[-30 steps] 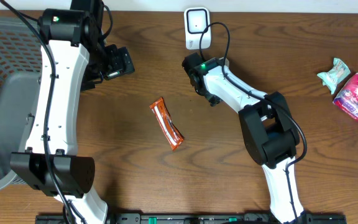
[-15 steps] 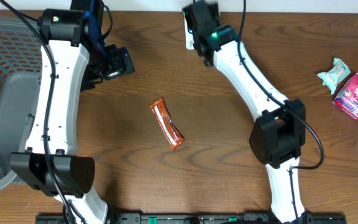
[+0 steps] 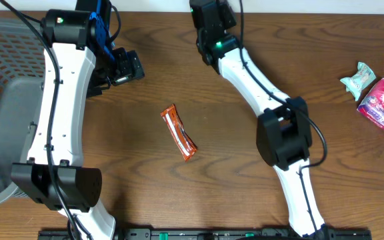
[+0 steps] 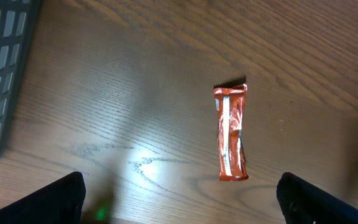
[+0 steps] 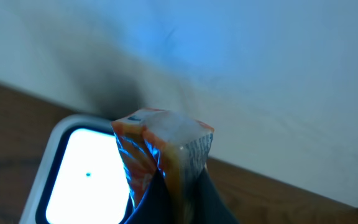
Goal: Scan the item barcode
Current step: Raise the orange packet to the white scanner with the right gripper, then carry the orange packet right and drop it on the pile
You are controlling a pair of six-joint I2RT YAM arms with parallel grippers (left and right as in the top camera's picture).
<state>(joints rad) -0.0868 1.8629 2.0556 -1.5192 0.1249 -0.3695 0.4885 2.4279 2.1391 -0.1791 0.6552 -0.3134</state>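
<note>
I will turn my right gripper away from the scanner next. Then I will swing it across the table to release the crinkled packet beside the pale green packet and pink pack.
My right gripper (image 5: pixel 178 196) is shut on a small crinkled packet (image 5: pixel 166 140) with an orange, white and clear wrapper. The packet sticks up from the fingers right beside the scanner's lit white window (image 5: pixel 82 180), at the table's back edge by the wall. In the overhead view the right wrist (image 3: pixel 210 20) covers the scanner and the packet. My left gripper (image 4: pixel 182 202) hangs open above the table at the left (image 3: pixel 122 67), with nothing between its fingers.
An orange snack bar (image 3: pixel 179 133) lies flat mid-table, ahead of the left gripper (image 4: pixel 230 132). A grey mesh basket (image 3: pixel 5 100) fills the left side. A pink pack (image 3: pixel 383 105) and a pale green packet (image 3: pixel 357 79) lie at the far right.
The right arm has swung from mid-table back to the scanner at the rear edge, carrying the packet and now covering the scanner from above. The left arm has not moved.
</note>
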